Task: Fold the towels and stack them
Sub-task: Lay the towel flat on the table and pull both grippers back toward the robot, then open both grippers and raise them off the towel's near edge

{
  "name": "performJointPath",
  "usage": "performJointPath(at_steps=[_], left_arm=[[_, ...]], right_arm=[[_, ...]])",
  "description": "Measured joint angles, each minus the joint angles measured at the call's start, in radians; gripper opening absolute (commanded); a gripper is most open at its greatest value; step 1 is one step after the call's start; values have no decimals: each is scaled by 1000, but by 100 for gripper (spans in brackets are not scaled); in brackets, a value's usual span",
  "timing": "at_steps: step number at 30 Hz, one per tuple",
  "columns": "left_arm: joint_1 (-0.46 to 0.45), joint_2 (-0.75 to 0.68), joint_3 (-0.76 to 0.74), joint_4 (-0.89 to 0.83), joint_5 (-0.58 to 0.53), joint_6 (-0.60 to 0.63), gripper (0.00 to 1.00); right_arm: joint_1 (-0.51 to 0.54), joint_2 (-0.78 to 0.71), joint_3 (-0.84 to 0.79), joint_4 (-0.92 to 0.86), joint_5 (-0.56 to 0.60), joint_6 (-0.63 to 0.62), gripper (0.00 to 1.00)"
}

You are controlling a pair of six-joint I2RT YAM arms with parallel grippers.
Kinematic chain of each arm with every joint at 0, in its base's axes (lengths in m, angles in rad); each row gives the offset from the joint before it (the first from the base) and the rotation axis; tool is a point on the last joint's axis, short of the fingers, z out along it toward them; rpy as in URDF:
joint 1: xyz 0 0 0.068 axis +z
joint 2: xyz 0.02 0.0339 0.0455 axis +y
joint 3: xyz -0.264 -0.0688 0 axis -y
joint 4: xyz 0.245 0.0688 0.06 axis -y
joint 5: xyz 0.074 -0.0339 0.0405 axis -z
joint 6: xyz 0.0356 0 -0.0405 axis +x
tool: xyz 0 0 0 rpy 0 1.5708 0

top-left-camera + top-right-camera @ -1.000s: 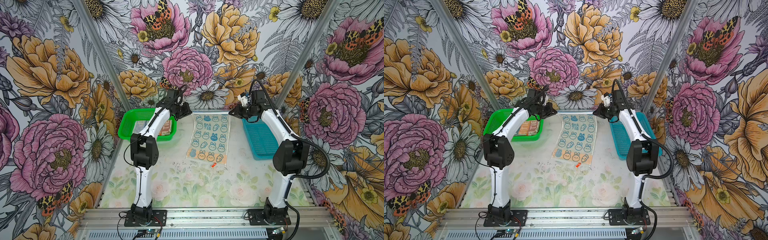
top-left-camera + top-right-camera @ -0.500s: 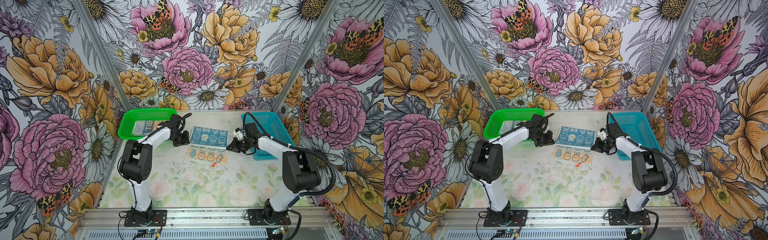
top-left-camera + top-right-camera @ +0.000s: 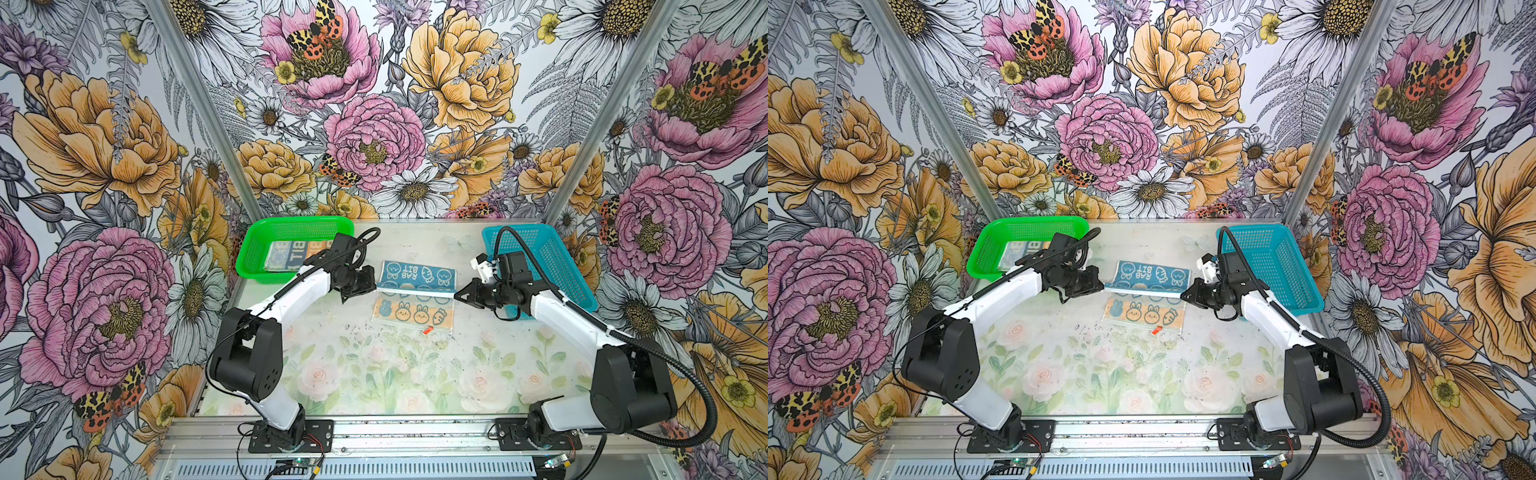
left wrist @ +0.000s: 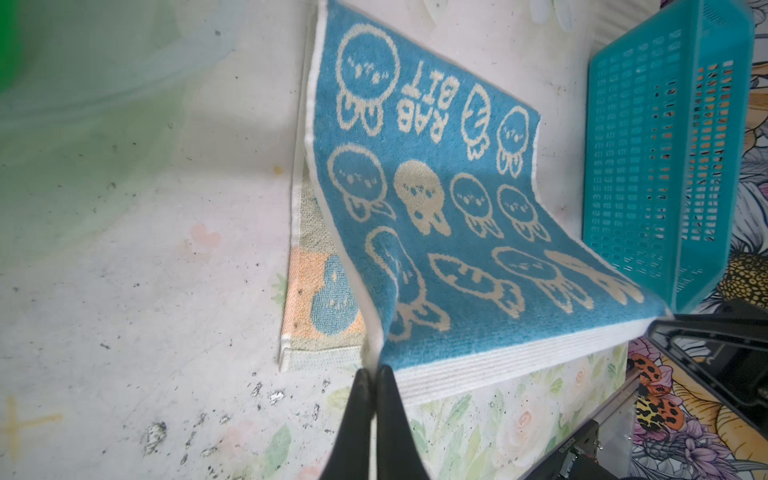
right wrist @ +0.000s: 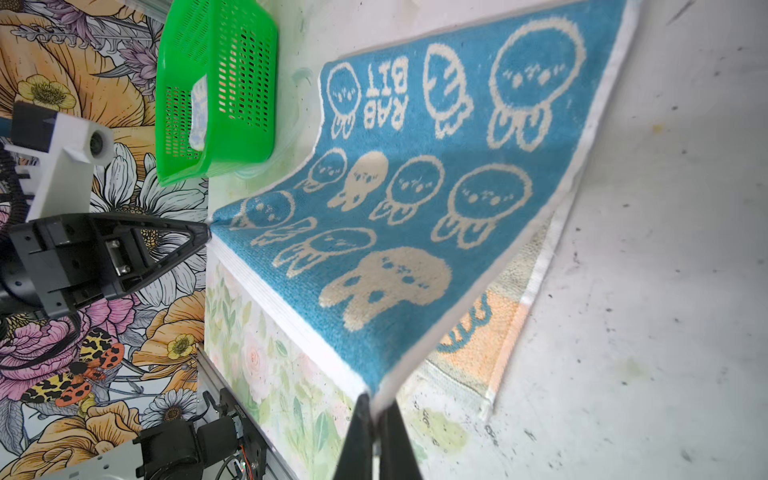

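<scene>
My left gripper next moves back and down to the orange part's near corner and releases the raised corner there, since the orange rabbits still show.
One of the towels point(image 3: 409, 311) lies mid-table in both top views, its orange rabbit-printed near part flat and an orange tag point(image 3: 427, 330) at its near edge. Its far half point(image 3: 415, 276) is lifted and turned over toward the front, blue underside up. My left gripper point(image 3: 376, 286) is shut on the left corner of that raised edge, seen close in the left wrist view point(image 4: 372, 374). My right gripper point(image 3: 456, 296) is shut on the right corner point(image 5: 374, 401). The edge hangs taut between them above the table. More towels point(image 3: 291, 255) lie in the green basket.
The green basket point(image 3: 257, 249) stands at the back left, close behind my left arm. A blue basket point(image 3: 552, 266) stands at the back right, beside my right wrist. The floral table mat point(image 3: 374, 374) stretches out in front of the towel.
A second ago the towel's far edge was already lifted, with both grippers at its corners. They have since carried that edge up and toward the front, turning the blue side up.
</scene>
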Motion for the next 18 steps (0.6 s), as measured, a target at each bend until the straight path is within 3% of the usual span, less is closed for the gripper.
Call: performJointPath(at_steps=[9, 18], left_arm=[[-58, 25, -210, 40, -22, -22, 0], [-77, 52, -221, 72, -65, -23, 0]], right_arm=[[64, 62, -172, 29, 35, 24, 0], [96, 128, -204, 89, 63, 42, 0]])
